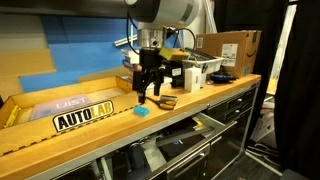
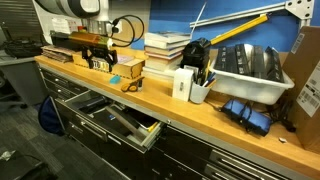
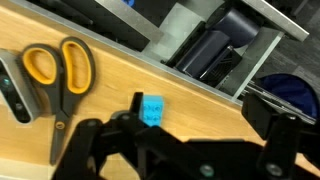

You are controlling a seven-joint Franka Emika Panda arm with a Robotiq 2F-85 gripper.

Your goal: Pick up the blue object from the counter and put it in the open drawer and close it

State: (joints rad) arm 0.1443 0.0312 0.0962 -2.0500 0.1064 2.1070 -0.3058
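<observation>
The cyan block (image 1: 141, 111) (image 3: 152, 110) sits below my gripper, beside one finger, so next the gripper shifts left in the wrist view and lowers around the block.
The blue object (image 1: 141, 111) is a small cyan block lying on the wooden counter (image 1: 100, 135) near its front edge; it also shows in an exterior view (image 2: 113, 80) and in the wrist view (image 3: 152, 109). My gripper (image 1: 150, 88) hangs open and empty just above the counter, slightly behind the block; it is also in an exterior view (image 2: 100, 63). In the wrist view the gripper (image 3: 205, 125) has wide-spread fingers, and the block sits beside the left finger, not centred between them. The open drawer (image 2: 122, 120) juts out below the counter edge and is also in both other views (image 1: 180, 142) (image 3: 215, 55).
Orange-handled scissors (image 3: 60, 75) lie on the counter next to the block (image 1: 165, 101). The yellow-edged AUTOLAB box (image 1: 70, 112) stands to one side. Stacked books (image 2: 165, 48), a white cup of pens (image 2: 198, 88), a bin (image 2: 250, 72) and a cardboard box (image 1: 235, 48) crowd the counter.
</observation>
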